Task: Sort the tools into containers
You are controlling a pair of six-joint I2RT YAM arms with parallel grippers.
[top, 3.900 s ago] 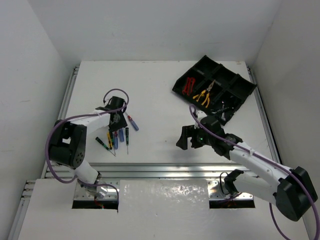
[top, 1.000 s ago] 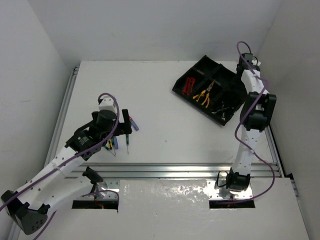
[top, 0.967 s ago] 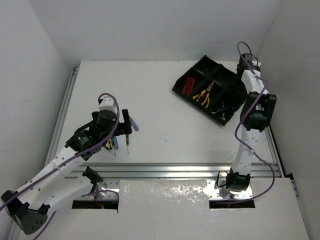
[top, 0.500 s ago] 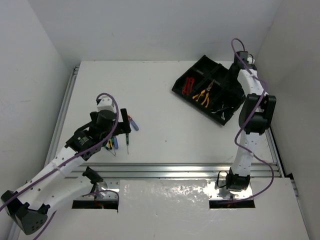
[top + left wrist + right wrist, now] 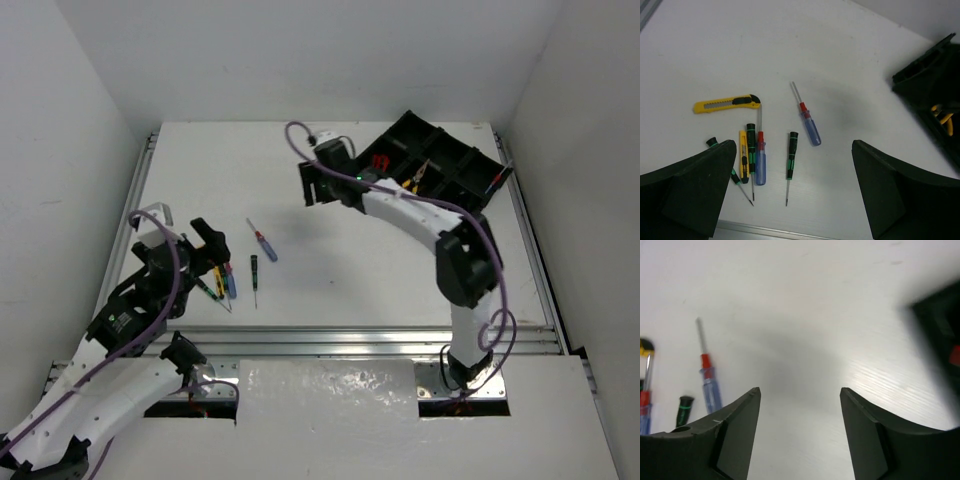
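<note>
My right gripper needs to move back and down onto the blue-handled screwdriver's red collar next, since it is below the gripper and to its left in the top view.
Several thin screwdrivers lie loose on the white table. A blue-handled one [image 5: 264, 243] [image 5: 808, 126] [image 5: 709, 385] lies apart. A green-and-black one [image 5: 254, 273] [image 5: 791, 155] is beside it. The rest form a cluster [image 5: 222, 281] [image 5: 752, 157]. The black divided tray [image 5: 452, 152] [image 5: 930, 82] stands at the back right with red-handled pliers [image 5: 379, 162] and yellow-handled pliers [image 5: 411, 181] [image 5: 941, 112] in its compartments. My left gripper [image 5: 180, 245] [image 5: 794, 147] hangs open above the cluster. My right gripper [image 5: 322, 187] [image 5: 800, 390] is open and holds nothing, over bare table left of the tray.
A yellow utility knife [image 5: 727, 104] lies left of the screwdrivers, and a small yellow cutter [image 5: 743, 161] lies in the cluster. The right arm [image 5: 420, 215] stretches across the tray's front. White walls close in the table, and a metal rail [image 5: 330, 335] runs along its near edge.
My right arm has swung from the tray's far right side across to the table left of it, jaws open. My left arm has risen above the cluster.
</note>
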